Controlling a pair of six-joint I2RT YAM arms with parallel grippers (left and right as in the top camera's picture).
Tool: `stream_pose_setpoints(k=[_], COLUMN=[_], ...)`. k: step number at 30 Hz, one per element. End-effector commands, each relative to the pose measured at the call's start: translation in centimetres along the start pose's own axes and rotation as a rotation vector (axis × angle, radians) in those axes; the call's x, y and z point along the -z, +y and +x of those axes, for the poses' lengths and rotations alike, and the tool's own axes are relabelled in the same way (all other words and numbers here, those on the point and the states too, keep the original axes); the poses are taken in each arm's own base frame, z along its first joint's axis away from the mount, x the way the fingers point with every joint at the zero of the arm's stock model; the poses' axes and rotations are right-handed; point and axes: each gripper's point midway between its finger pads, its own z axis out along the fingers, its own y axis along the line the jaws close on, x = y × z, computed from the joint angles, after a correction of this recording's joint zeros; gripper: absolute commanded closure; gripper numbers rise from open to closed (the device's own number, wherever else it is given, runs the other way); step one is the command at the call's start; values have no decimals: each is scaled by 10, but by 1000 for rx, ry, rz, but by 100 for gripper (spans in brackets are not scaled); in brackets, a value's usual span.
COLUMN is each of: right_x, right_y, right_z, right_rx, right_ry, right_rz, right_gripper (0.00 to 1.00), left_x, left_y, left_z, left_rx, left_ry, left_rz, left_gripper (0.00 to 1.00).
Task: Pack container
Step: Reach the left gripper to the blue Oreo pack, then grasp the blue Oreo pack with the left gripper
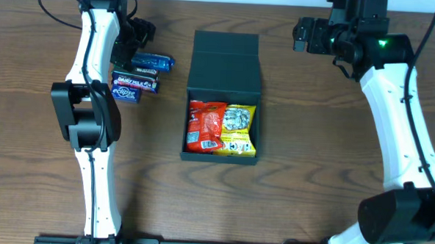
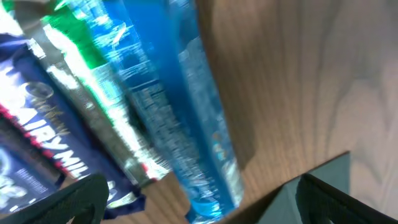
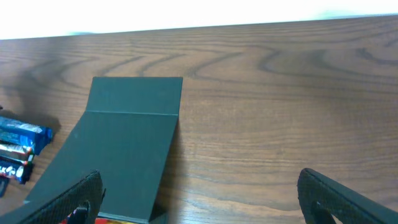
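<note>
My left gripper lowers past the packet's long sides next, then closes across its width, as the blue packet (image 1: 152, 61) runs lengthwise between its spread fingers.
The container (image 1: 186, 128), a dark teal-black box, lies open mid-table with its flap lid (image 1: 226, 60) folded back. Inside it lie a red snack packet (image 1: 206, 126) and a yellow one (image 1: 238, 129) side by side. Left of the lid lie a blue packet (image 1: 152, 61), a Dairy Milk bar (image 1: 135, 81) and another dark blue bar (image 1: 127, 94). My left gripper (image 1: 139, 36) hangs open just above them. In the left wrist view the blue packet (image 2: 186, 112) runs between the spread fingers (image 2: 74, 202), untouched. My right gripper (image 1: 302, 34) is open over bare table, right of the lid (image 3: 134, 130).
The wooden table's far edge (image 3: 199, 28) runs close behind the lid. The left arm's elbow (image 1: 85, 112) stands over the table left of the box. The lid's corner (image 2: 292, 202) shows by the left gripper's right finger.
</note>
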Motion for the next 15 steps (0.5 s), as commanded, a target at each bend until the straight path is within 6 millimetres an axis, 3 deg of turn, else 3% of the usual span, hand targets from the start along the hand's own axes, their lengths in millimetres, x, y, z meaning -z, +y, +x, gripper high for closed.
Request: stream_pose_setpoints(k=[1,15], right_x=[11,4], right_y=[0,-1], right_z=[-6,-1], right_rx=[-13,-16], right_ry=[-24,0], right_rz=[-7,-3], right_gripper=[1,1], left_x=[-2,-10], left_y=[-10,-2], left_z=[-7,-6], left_rx=[-11,0], left_ry=[-26,-26], left_rz=[31,-4], left_gripper=[0,7])
